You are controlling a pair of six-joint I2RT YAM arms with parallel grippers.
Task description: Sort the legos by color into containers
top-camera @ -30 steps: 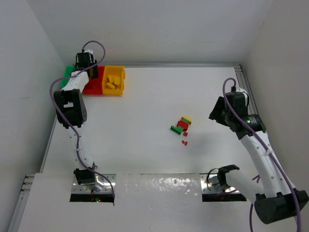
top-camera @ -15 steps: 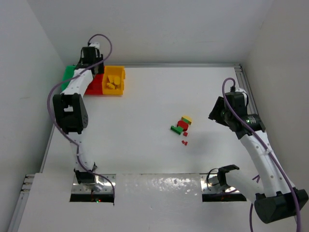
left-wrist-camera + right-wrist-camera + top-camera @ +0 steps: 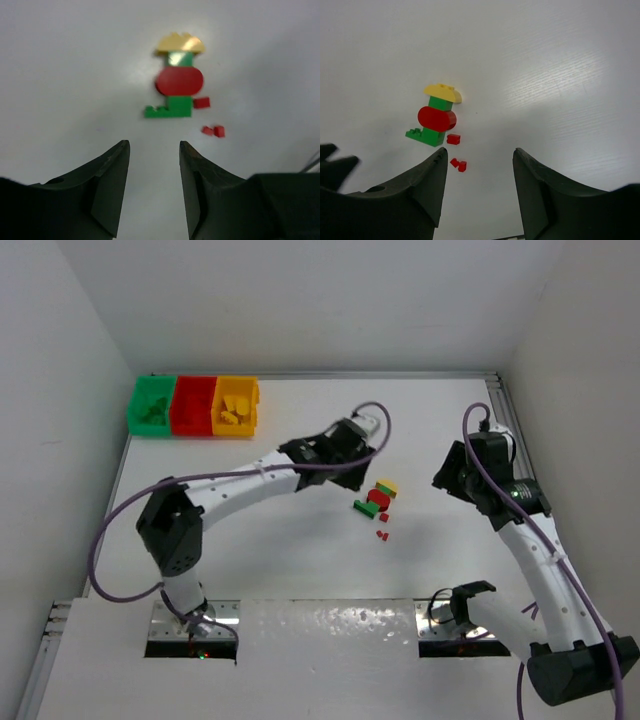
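I should next move my left gripper down and back past the green stepped brick (image 3: 169,108), onto the tiny red bit at the cluster's near end, clear of the larger bricks.
A small cluster of legos (image 3: 376,500) lies on the white table right of centre: a yellow brick (image 3: 180,44), a red oval brick (image 3: 179,81), a green stepped brick (image 3: 169,108) and several tiny red bits (image 3: 214,131). The same cluster shows in the right wrist view (image 3: 436,119). My left gripper (image 3: 345,452) hovers just left of and behind the cluster, open and empty (image 3: 152,147). My right gripper (image 3: 452,472) hangs to the right of the cluster, open and empty (image 3: 479,152). The green (image 3: 152,406), red (image 3: 192,405) and yellow (image 3: 235,406) containers stand joined at the back left.
The yellow bin holds several yellow bricks and the green bin some green ones. White walls enclose the table at the left, back and right. The left arm (image 3: 240,488) stretches diagonally across the table's middle.
My left arm has swung from over the bins at the back left to the table's centre beside the lego cluster. The right arm has not moved.
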